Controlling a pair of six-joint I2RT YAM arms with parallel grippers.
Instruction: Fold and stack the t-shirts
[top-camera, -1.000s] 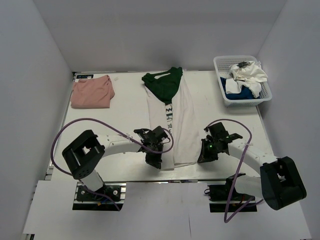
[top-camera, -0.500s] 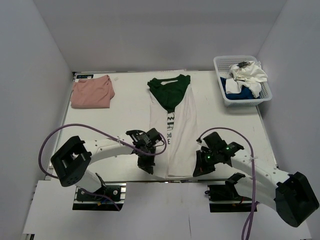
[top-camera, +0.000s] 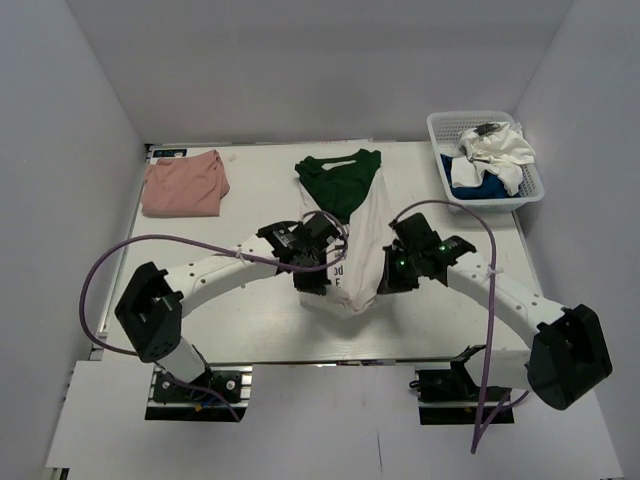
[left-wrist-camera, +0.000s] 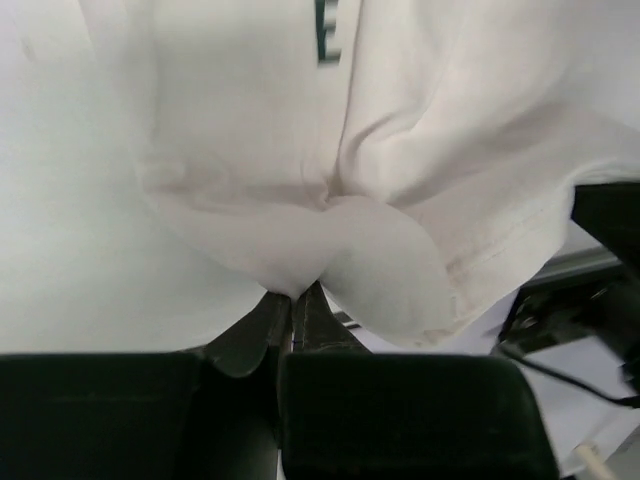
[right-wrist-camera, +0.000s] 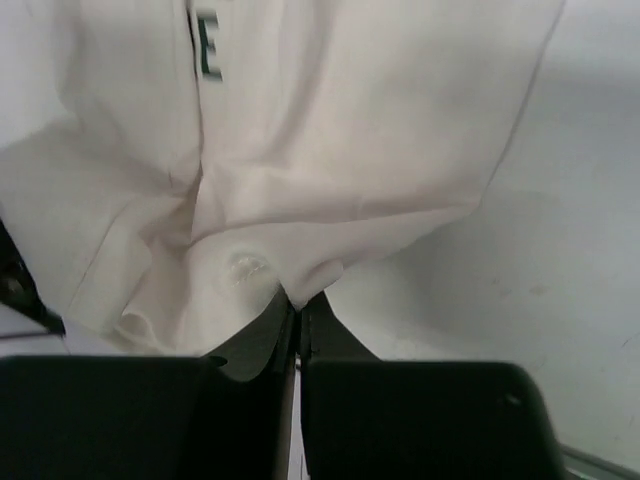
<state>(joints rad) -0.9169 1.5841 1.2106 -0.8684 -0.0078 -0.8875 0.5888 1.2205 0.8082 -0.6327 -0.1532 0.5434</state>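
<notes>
Next, the left gripper carries the lifted hem outward over the white t-shirt toward the green top's near edge (top-camera: 328, 205), as the t-shirt's far end lies flat.
The white t-shirt with dark green sleeves (top-camera: 350, 235) lies in a narrow strip at the table's middle, green top at the far end. Its hem end is lifted and sags between my two grippers. My left gripper (top-camera: 312, 283) is shut on the hem's left corner (left-wrist-camera: 297, 285). My right gripper (top-camera: 386, 283) is shut on the hem's right corner (right-wrist-camera: 305, 285). A folded salmon-pink t-shirt (top-camera: 183, 184) lies at the far left. A plain white t-shirt (top-camera: 493, 152) and a royal blue one (top-camera: 478, 185) are heaped in the basket.
The white lattice basket (top-camera: 529, 190) stands at the far right corner. The table's near edge (top-camera: 330, 362) runs just behind the grippers. Purple cables loop off both arms.
Both grippers have lifted the hem corners off the table near its front edge and carried them toward the far side, so the shirt's lower end now hangs raised between them.
</notes>
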